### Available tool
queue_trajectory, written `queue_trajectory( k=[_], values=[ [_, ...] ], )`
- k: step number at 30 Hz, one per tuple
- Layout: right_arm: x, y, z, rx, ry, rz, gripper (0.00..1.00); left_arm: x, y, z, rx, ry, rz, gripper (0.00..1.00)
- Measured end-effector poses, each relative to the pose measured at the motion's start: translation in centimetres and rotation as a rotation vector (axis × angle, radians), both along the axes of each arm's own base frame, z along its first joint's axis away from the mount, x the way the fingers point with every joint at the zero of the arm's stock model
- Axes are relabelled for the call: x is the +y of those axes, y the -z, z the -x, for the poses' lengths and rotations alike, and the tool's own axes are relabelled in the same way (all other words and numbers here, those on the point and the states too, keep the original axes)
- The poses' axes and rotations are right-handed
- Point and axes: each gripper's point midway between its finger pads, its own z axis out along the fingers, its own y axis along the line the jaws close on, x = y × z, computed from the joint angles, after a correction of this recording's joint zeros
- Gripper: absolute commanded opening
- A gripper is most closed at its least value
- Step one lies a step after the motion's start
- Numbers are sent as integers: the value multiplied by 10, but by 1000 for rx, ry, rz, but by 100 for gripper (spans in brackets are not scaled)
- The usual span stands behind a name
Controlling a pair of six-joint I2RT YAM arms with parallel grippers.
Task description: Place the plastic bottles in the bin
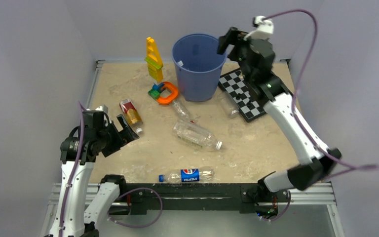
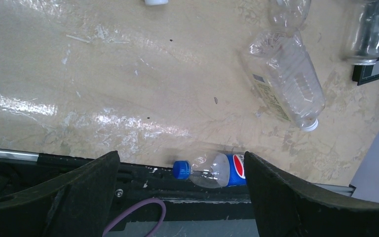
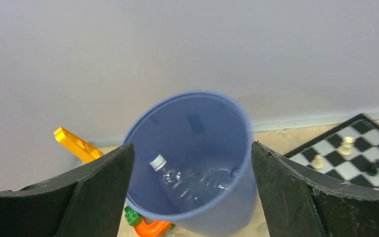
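The wide-necked bottle's end with the cap is clear of the bin. My right gripper should move back and down from the bin's rim next, tilting its fingers down over that end.
The blue bin (image 1: 197, 81) stands at the back centre and holds one clear bottle (image 3: 192, 180) with a white cap. My right gripper (image 1: 225, 42) is open and empty, high beside the bin's right rim; the bin (image 3: 192, 118) shows between its fingers. My left gripper (image 1: 123, 129) is open and empty, above the table's left side. A Pepsi bottle (image 1: 187, 175) lies at the front edge and shows between the left fingers (image 2: 212, 170). A large clear bottle (image 1: 197, 135) lies mid-table. Smaller clear bottles (image 1: 228, 105) lie near the bin (image 1: 182, 109) and by the chessboard. A red-labelled bottle (image 1: 131, 113) lies on the left.
A yellow and green block tower (image 1: 153, 59) and an orange ring toy (image 1: 167, 93) stand left of the bin. A chessboard (image 1: 244, 91) with small pieces (image 3: 345, 145) lies right of it. A black rail (image 1: 202, 190) runs along the front edge.
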Motion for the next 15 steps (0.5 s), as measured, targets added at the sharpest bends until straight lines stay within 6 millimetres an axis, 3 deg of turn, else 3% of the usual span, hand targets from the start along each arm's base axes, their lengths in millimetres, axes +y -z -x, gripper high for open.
queue_trajectory(
  k=[2,4,7,10,15],
  values=[
    [-32,-28,40,-73,38,-26,91,-1,3,2,5,2,4,99],
    [-59,-42,69,-125,73,-52,90,-1,7,3,10,2,5,99],
    [-96,-19,100,-118,129,-42,90,-2,9,5,16,3,11,99],
    [-111,33,106,-27,156,20,90,-2,8,6,9,2,14,99],
    [-97,187,100,362,63,218,90,-2,7,7,-3,2,14,98]
  ],
)
